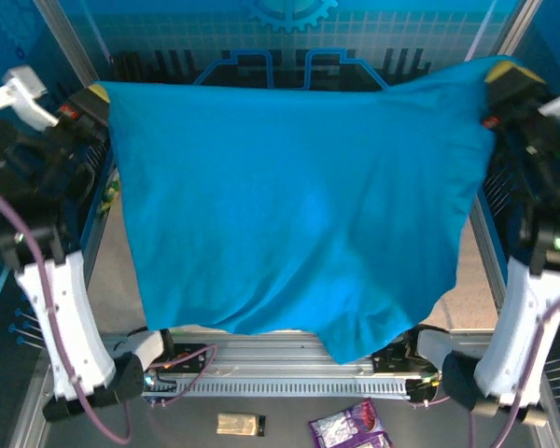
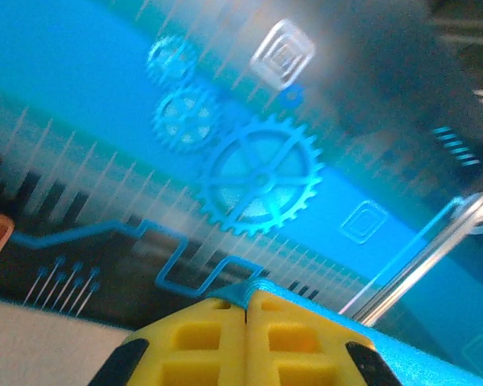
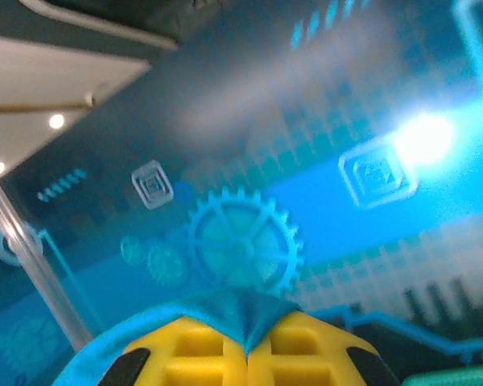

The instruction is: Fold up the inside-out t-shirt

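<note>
The shirt's pinched corner in my left gripper comes down toward the tabletop below next and will be released while still well above it, since the shirt still hangs spread wide in the air.
The blue-teal t-shirt [image 1: 299, 205] hangs spread wide in the air between both arms, its lower edge sagging toward the near rail. My left gripper [image 1: 98, 93] is shut on the shirt's upper left corner; in the left wrist view the yellow pads [image 2: 201, 338] pinch a small fold of cloth [image 2: 253, 289]. My right gripper [image 1: 506, 73] is shut on the upper right corner; in the right wrist view a peak of cloth [image 3: 245, 310] sticks out between the yellow pads [image 3: 306, 350]. The table under the shirt is partly hidden.
A blue backdrop with a gear pattern [image 1: 289, 11] stands behind the workspace. Metal frame posts [image 1: 61, 33] rise at both sides. Near the front edge lie a small tan packet [image 1: 240, 425] and a purple packet [image 1: 347, 429] by the aluminium rail [image 1: 289, 373].
</note>
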Robot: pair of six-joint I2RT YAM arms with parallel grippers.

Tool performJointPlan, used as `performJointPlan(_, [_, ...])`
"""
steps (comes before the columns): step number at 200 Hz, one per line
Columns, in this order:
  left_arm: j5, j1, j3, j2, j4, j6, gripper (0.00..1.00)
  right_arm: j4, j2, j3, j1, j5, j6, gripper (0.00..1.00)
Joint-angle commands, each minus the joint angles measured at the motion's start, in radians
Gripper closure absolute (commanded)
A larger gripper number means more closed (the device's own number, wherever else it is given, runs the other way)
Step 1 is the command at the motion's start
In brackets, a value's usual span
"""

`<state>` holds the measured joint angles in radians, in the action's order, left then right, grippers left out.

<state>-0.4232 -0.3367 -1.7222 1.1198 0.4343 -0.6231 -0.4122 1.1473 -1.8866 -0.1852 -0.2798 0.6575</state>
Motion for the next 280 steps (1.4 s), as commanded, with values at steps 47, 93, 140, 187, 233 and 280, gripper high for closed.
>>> performJointPlan(47, [0.028,0.029,0.286,0.377,-0.176,0.020,1.00,0.196,0.455,0.145,0.229,0.097,-0.065,1.00])
performJointPlan(93, [0.068,0.038,0.041,0.782,-0.019,0.099,0.74,0.101,0.945,-0.199,0.257,0.081,-0.065,0.58])
performJointPlan(140, [0.084,0.095,-0.058,0.772,0.119,0.131,0.52,-0.144,1.045,-0.407,0.282,0.032,-0.121,0.44])
performJointPlan(187, [0.135,0.261,0.173,0.602,0.220,0.179,0.52,-0.184,0.843,-0.052,0.323,-0.035,-0.172,0.44])
performJointPlan(233, [0.137,0.349,0.563,0.472,0.120,0.092,0.52,-0.166,0.661,0.300,0.392,-0.011,-0.215,0.41])
performJointPlan(280, [0.122,0.320,0.788,0.508,0.001,0.033,0.52,-0.131,0.661,0.419,0.421,0.010,-0.212,0.35])
